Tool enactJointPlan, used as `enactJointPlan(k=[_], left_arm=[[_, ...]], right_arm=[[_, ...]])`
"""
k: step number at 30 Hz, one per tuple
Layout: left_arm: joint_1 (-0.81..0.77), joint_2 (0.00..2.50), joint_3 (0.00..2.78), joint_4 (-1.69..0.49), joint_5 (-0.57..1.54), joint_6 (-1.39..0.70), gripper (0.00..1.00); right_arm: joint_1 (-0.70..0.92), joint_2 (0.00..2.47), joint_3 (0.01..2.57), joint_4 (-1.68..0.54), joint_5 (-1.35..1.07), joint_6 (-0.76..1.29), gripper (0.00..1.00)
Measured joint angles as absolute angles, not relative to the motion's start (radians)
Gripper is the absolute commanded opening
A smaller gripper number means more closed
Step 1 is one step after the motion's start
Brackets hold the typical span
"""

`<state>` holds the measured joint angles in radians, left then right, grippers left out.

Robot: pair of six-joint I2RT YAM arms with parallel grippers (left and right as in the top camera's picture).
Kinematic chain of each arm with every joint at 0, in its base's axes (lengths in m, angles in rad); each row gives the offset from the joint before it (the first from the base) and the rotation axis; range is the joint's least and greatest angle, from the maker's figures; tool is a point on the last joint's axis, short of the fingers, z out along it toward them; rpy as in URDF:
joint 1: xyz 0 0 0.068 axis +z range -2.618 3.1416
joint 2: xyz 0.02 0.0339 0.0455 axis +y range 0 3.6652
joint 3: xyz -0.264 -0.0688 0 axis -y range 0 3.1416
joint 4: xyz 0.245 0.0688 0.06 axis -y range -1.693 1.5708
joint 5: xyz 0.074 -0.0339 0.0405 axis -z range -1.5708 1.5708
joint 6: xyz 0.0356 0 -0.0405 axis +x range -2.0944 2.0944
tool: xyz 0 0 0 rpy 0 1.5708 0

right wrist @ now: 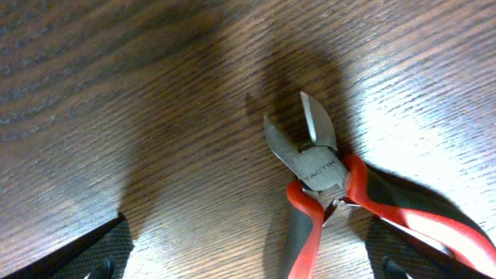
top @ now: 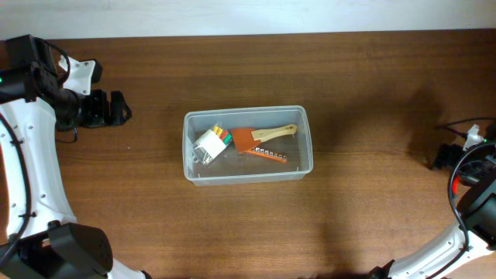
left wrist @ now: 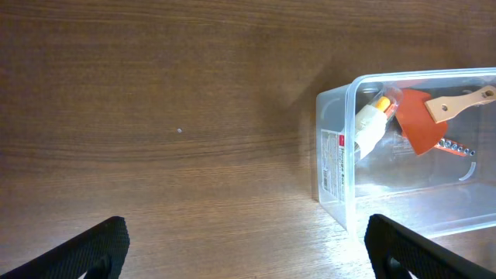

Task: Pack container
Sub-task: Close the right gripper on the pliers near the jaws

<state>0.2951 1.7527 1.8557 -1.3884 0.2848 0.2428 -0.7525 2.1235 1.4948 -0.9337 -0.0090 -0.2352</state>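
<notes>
The cutters' handle between my fingers sits toward the right in the wrist view, so I should shift my right gripper that way, centring the handle, and close.
The container (top: 188, 147) is a clear plastic tub in the middle of the table. It holds a white pack with coloured tips (top: 209, 143), an orange scraper with a wooden handle (top: 260, 138) and a strip of bits (top: 273, 155). My left gripper (left wrist: 248, 252) is open over bare wood, just left of the tub's near corner (left wrist: 333, 155). My right gripper (right wrist: 248, 260) hangs open at the far right edge over side cutters (right wrist: 314, 163) with red and black handles. One handle (right wrist: 302, 232) lies between the fingers. The other runs by the right finger (right wrist: 403, 260).
The table is dark wood with a pale strip along its back edge (top: 248, 15). The left arm (top: 31, 147) stands at the left side. The right arm (top: 477, 209) stands at the right edge, with cables (top: 465, 132) beside it.
</notes>
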Motion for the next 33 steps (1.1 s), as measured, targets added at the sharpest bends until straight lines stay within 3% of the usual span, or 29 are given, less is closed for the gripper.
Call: enactJointPlan(k=[6, 13, 33], left_arm=[[0.295, 1.753, 1.855, -1.388, 0.285, 0.242, 0.99], [0.295, 1.753, 1.856, -1.388, 0.285, 0.243, 0.99], [0.295, 1.753, 1.855, -1.388, 0.285, 0.242, 0.99]], right_arm=[[-0.761, 2.123, 1.495, -0.936, -0.009, -0.235, 0.78], [-0.768, 2.123, 1.495, -0.939, -0.009, -0.233, 0.55], [-0.805, 2.123, 1.495, -0.941, -0.013, -0.2, 0.22]])
